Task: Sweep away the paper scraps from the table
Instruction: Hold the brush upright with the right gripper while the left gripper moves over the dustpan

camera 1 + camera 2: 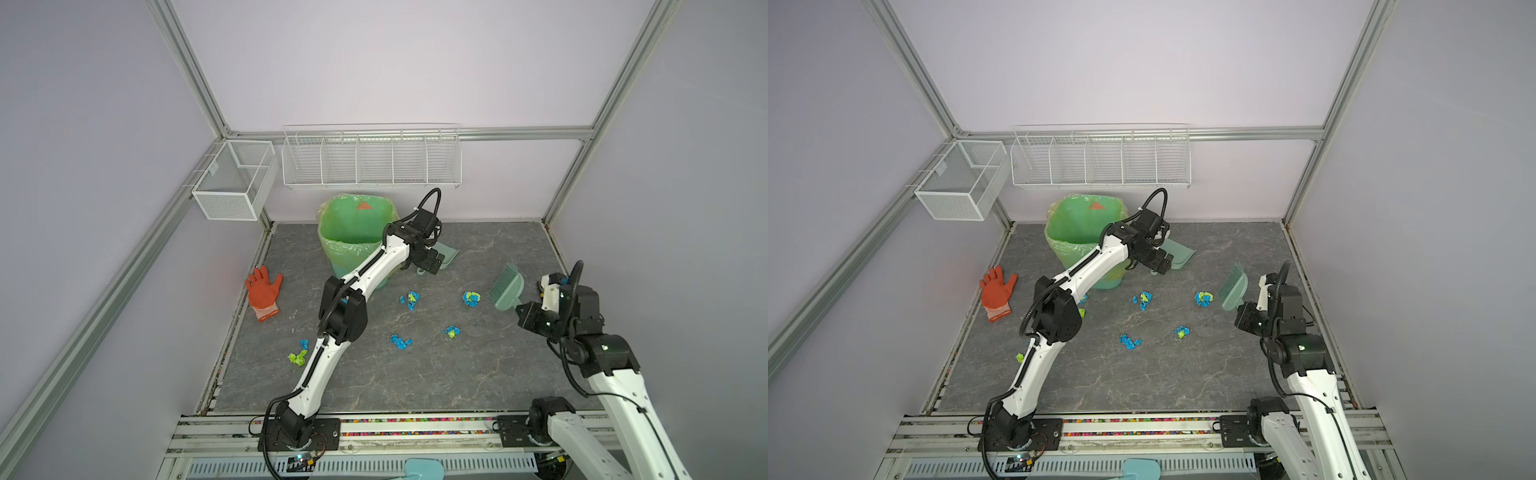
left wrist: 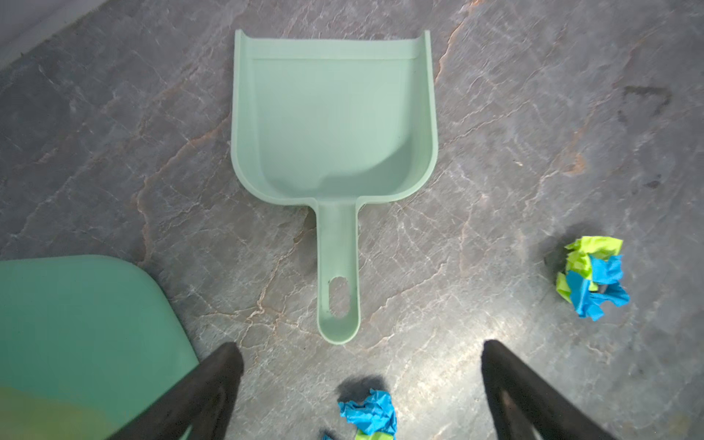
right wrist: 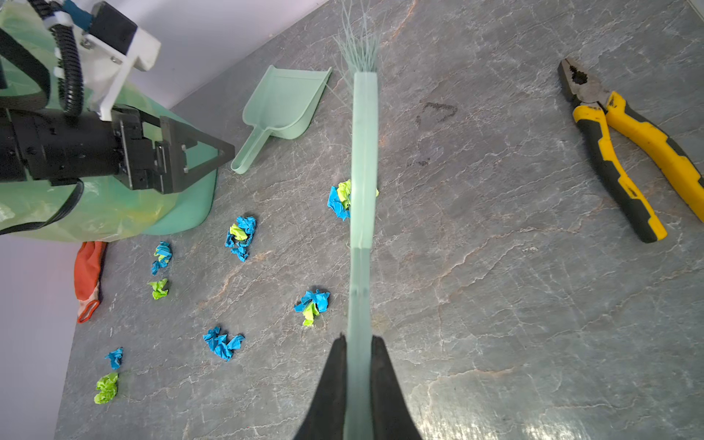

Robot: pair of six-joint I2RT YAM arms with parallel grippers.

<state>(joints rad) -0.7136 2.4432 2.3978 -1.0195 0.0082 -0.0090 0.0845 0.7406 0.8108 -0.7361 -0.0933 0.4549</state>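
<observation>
The dustpan lies flat with its handle pointing at the left gripper's open fingers, so the left gripper needs to go down around the handle's slotted end (image 1: 421, 270) (image 2: 338, 300) next and close on it.
Several blue and lime paper scraps (image 1: 410, 300) (image 1: 1203, 299) (image 3: 240, 236) lie scattered over the middle of the dark veined table (image 1: 415, 374). A mint dustpan (image 2: 335, 125) (image 1: 448, 254) lies flat beside the bin. My left gripper (image 2: 360, 350) (image 1: 432, 262) hovers open just short of the dustpan's handle end, with a blue scrap (image 2: 369, 415) on the table below and nothing between its fingers. My right gripper (image 3: 358, 339) (image 1: 524, 312) is shut on the handle of a mint brush (image 3: 364, 152) (image 1: 507, 289), bristles pointing away, near one scrap (image 1: 471, 298).
A green-bagged bin (image 1: 353, 237) stands at the back, close to my left arm. An orange-red glove (image 1: 264, 293) lies at the left edge. Yellow pliers (image 3: 624, 152) lie on the table on the far side of the brush from the scraps. Wire baskets (image 1: 370, 156) hang on the back wall.
</observation>
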